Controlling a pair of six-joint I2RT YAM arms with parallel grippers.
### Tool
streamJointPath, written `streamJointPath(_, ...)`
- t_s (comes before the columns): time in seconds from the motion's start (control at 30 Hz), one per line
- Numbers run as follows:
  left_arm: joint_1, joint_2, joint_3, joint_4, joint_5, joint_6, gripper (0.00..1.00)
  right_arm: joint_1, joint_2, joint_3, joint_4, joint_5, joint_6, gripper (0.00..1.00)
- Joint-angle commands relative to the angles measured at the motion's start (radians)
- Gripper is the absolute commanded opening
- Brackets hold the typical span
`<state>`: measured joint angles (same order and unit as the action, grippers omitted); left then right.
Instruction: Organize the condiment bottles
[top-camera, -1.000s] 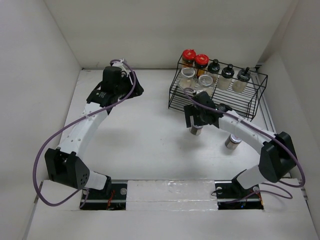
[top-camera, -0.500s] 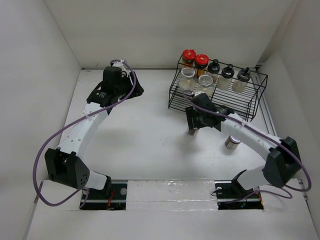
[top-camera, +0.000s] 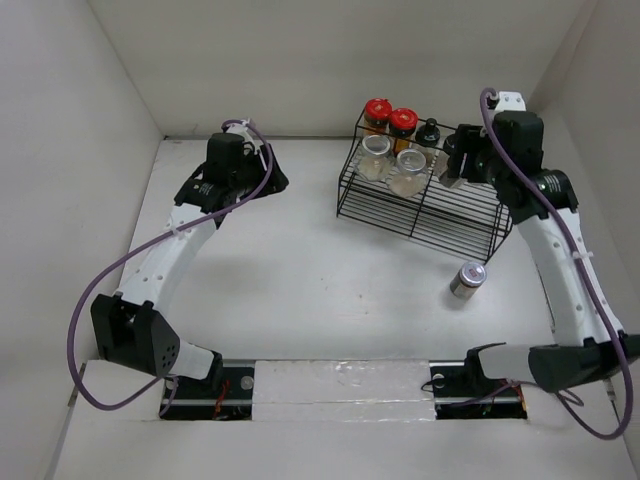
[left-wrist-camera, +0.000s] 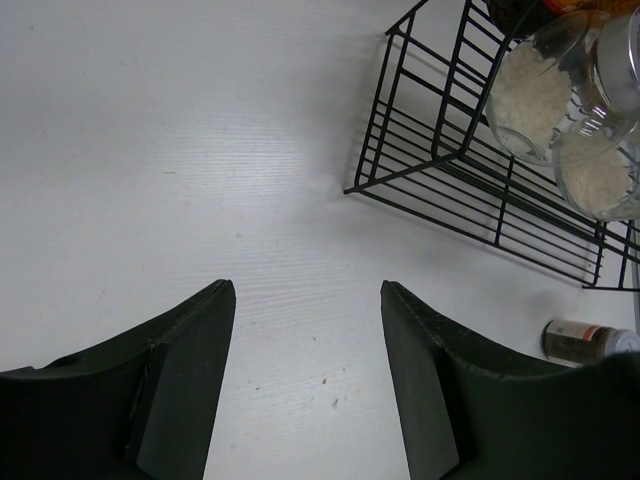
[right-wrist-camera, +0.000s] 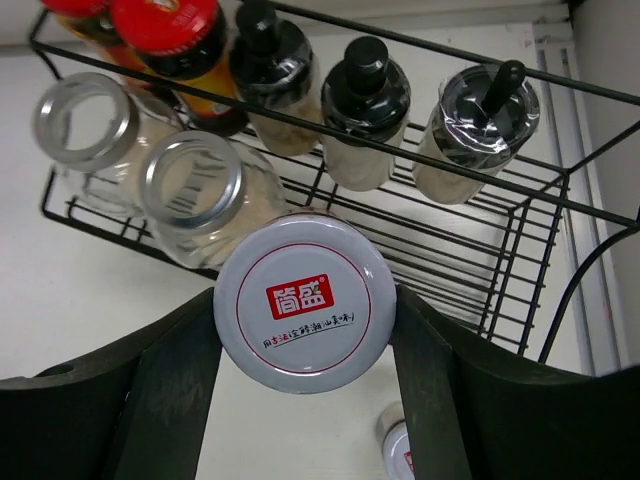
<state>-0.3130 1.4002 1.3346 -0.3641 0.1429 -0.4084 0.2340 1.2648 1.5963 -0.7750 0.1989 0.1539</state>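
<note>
My right gripper will next set the white-lidded bottle down on the bare wires next to the clear-lidded jar and let it go, because that spot is empty.
My right gripper is shut on a condiment bottle with a white printed lid and holds it in the air over the near edge of the black wire rack. In the top view the gripper hangs at the rack's back right. In the rack stand two red-lidded bottles, three black-topped ones and two clear-lidded jars. One silver-lidded bottle stands on the table in front of the rack. My left gripper is open and empty, high over bare table left of the rack.
White walls close in the table on the left, back and right. The rack sits at the back right near the right wall. The arm bases are bolted at the near edge.
The right gripper closed on the bottle standing mid-table, lifted it and carried it back and right to the rack. The left arm has not moved.
</note>
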Motion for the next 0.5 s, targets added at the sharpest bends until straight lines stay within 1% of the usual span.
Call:
streamJointPath(0.0,0.000,-0.003,-0.003,0.019,0.014,0.002,0.56,-0.061,0.096,0.057,0.052,-0.079,-0.053,0.29)
streamJointPath(0.13,0.000,-0.003,0.006,0.028,0.014,0.002,0.56,-0.119,0.163,0.066,0.085,-0.122,-0.073,0.29)
streamJointPath(0.33,0.000,-0.003,-0.003,0.037,0.023,-0.007,0.57,-0.139,0.228,0.016,0.118,-0.122,-0.093,0.30)
streamJointPath(0.4,0.000,-0.003,-0.015,0.046,0.023,-0.007,0.57,-0.139,0.242,0.007,0.106,-0.131,-0.093,0.42)
streamJointPath(0.43,0.000,-0.003,-0.015,0.047,0.023,-0.007,0.57,-0.139,0.242,0.007,0.092,-0.131,-0.093,0.54)
streamJointPath(0.47,0.000,-0.003,-0.015,0.047,0.023,-0.007,0.57,-0.127,0.242,0.007,0.092,-0.121,-0.093,0.76)
